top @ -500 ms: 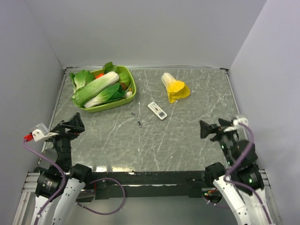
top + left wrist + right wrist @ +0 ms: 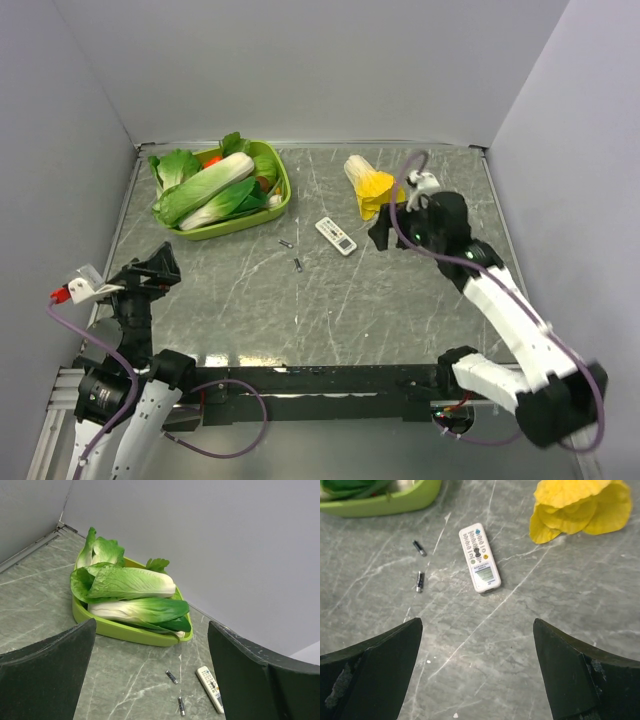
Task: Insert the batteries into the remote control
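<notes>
The remote control's screen end (image 2: 345, 244) (image 2: 485, 576) is nearest my open right gripper, so I should move my right gripper to the left in the top view and down, with its fingers on both sides of that end of the remote control.
The remote control (image 2: 336, 235) (image 2: 210, 688) (image 2: 479, 557) lies buttons-up on the marbled table near the middle. Two small dark batteries (image 2: 286, 243) (image 2: 299, 265) lie loose just left of it, apart from each other; both also show in the wrist views (image 2: 419, 548) (image 2: 420, 581) (image 2: 171, 676) (image 2: 181, 706). My right gripper (image 2: 382, 232) (image 2: 477, 622) hangs open just right of the remote, above the table, with nothing between its fingers. My left gripper (image 2: 168, 268) (image 2: 151, 625) stands open and empty at the near left, well away from the batteries.
A green tray (image 2: 283, 195) (image 2: 125, 632) heaped with toy lettuce (image 2: 215, 190) sits at the back left. A yellow-and-white toy cabbage (image 2: 372, 187) (image 2: 580, 505) lies behind the remote, close to my right gripper. Grey walls enclose the table on three sides.
My right arm has swung out from the near right edge to reach over the table, its gripper now beside the remote. The left arm, remote and batteries have not moved.
</notes>
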Tool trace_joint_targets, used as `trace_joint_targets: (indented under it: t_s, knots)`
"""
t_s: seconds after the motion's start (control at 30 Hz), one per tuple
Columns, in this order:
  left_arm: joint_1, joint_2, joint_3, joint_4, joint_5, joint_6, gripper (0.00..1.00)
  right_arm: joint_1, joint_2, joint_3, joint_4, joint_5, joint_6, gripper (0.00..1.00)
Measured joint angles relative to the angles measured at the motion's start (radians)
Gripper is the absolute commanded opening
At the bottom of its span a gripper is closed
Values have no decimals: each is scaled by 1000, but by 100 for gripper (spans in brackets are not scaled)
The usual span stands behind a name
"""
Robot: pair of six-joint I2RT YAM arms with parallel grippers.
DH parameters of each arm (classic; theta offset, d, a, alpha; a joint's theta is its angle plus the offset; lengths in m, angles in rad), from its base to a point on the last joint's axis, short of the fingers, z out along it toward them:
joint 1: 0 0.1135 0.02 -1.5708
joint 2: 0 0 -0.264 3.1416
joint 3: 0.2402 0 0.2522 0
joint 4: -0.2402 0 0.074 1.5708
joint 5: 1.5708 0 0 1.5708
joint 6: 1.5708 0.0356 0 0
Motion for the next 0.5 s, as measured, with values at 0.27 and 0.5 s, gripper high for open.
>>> trace_joint_targets:
  t_s: [0.27, 0.5]
  knots:
    - [0, -7, 0, -1, 2, 0, 97, 34, 450, 286, -48, -76, -80, 100]
    - [0, -10, 1, -1, 2, 0, 97, 89, 724, 445, -109, -70, -155, 100]
